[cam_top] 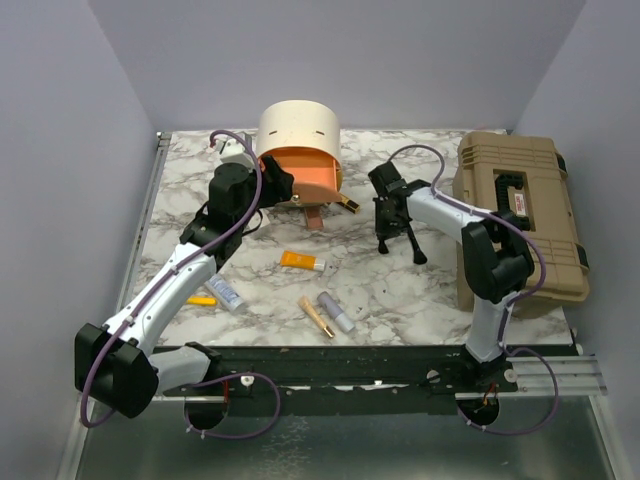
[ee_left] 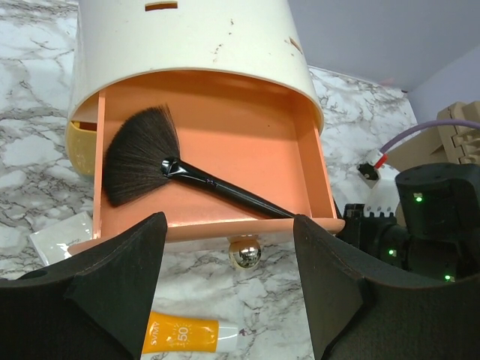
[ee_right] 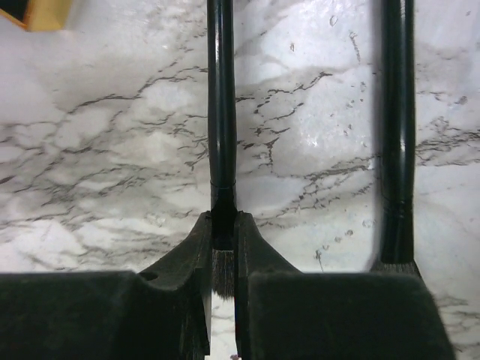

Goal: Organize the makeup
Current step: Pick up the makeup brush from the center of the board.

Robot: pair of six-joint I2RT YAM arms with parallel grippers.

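Observation:
The robot's right gripper will next go up, move across to the left in the top view over the orange drawer (cam_top: 308, 163), which already has a fan brush in it, and release.
My right gripper (ee_right: 223, 244) is shut on a thin black brush (ee_right: 221, 112) near its bristle end, low over the marble; in the top view it (cam_top: 384, 228) is right of the case. A second black brush (ee_right: 397, 135) lies beside it (cam_top: 412, 244). My left gripper (ee_left: 229, 289) is open and empty in front of the case's open orange drawer (ee_left: 225, 135), where a black fan brush (ee_left: 172, 169) lies. The orange tube (ee_left: 184, 335) lies on the marble in front of the case. The whitish tube (cam_top: 225, 292), yellow pen (cam_top: 202, 300), gold tube (cam_top: 316, 316) and lilac tube (cam_top: 336, 311) lie near the front.
The cream-and-orange round case (cam_top: 298, 135) stands at the back centre, with a gold drawer knob (ee_left: 244, 253). The tan toolbox (cam_top: 520, 215) fills the right side, shut. A pale flat square (ee_left: 64, 236) lies left of the drawer. Walls close in on three sides.

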